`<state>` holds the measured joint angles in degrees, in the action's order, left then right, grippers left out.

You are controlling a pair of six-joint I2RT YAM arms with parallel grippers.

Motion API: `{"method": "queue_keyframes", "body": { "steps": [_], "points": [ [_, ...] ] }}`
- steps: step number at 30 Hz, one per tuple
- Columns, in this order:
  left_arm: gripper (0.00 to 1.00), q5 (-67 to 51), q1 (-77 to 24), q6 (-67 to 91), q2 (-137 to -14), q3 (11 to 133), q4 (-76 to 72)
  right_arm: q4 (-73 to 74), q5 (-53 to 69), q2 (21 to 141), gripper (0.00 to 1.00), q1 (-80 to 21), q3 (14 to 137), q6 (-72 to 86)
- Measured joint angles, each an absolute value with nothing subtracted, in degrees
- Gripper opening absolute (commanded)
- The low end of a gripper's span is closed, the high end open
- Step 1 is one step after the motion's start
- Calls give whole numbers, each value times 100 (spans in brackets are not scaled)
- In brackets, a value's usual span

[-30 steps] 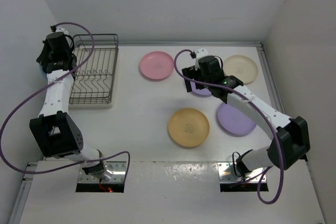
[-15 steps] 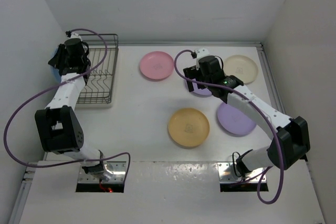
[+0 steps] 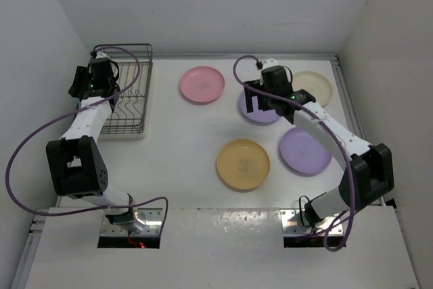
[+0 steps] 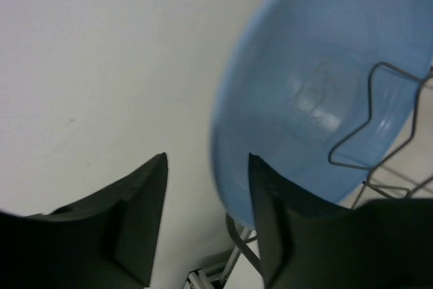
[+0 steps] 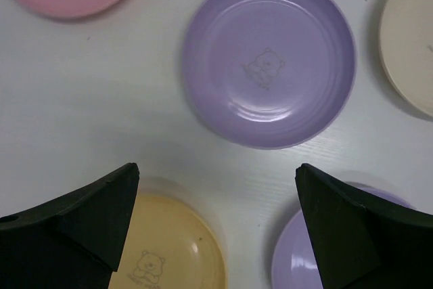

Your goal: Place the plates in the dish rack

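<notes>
The cream plate's rim nearest the side (image 3: 330, 91) is the next place for my right gripper to reach. My right gripper will go past the lavender plate, then turn and move down to that rim.
In the left wrist view the blue plate (image 4: 318, 65) stands on edge among the wires of the dish rack (image 4: 379, 133). My left gripper (image 4: 206, 160) is open, with the plate's rim close to the right finger and a gap on the other side. From above, that gripper (image 3: 91, 82) is at the left edge of the dish rack (image 3: 128, 103). My right gripper (image 3: 260, 99) is wide open and empty above a lavender plate (image 5: 270, 59). The pink (image 3: 201, 84), cream (image 3: 312, 88), orange (image 3: 243, 164) and second lavender (image 3: 306, 151) plates lie flat on the table.
White walls close in the table on the left, back and right. The rack sits against the left wall at the back. The left arm's purple cable loops over the rack.
My left gripper swung right over the rack's left edge and opened its jaws off the blue plate. My right gripper shifted slightly back and right over the lavender plate.
</notes>
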<state>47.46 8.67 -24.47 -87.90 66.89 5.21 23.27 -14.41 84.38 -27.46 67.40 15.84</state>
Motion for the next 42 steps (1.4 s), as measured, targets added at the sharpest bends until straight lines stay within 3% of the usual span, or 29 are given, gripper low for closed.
{"method": "queue_keyframes", "body": {
  "steps": [2, 9, 16, 21, 24, 27, 28, 31, 32, 42],
  "points": [
    [70, 4589, 867, -2324, -8790, 6707, 751, 2482, -1205, 8639, 99, -2281, 6958, 1896],
    [87, 4156, 878, -2145, -8794, 7301, 1485, 2893, -821, 9376, 99, -274, 7708, 3234],
    [90, 3249, 902, -2215, -8739, 8418, 2342, 2808, -919, 10569, 99, 1337, 8034, 4606],
    [90, 2499, 899, -2287, -8554, 9083, 3242, 2923, -1170, 11931, 92, 1688, 8980, 5122],
    [90, 2307, 891, -2307, -8388, 9231, 3664, 3028, -1197, 12591, 83, 1774, 9568, 5295],
    [90, 2285, 867, -2298, -8298, 9231, 3938, 2978, -1188, 12999, 60, 1826, 9821, 5393],
    [90, 2285, 864, -2292, -8296, 9231, 3992, 2993, -1210, 13063, 39, 1839, 9852, 5406],
    [90, 2290, 829, -2239, -8298, 9231, 4174, 2919, -1219, 13098, 4, 1863, 9891, 5424],
    [90, 2290, 801, -2231, -8298, 9231, 4193, 2902, -1208, 13107, 0, 1868, 9894, 5435],
    [89, 1553, 148, -2174, -8525, 9717, 4609, 2447, -1938, 12545, 0, 1636, 9926, 4276]
  ]
}}
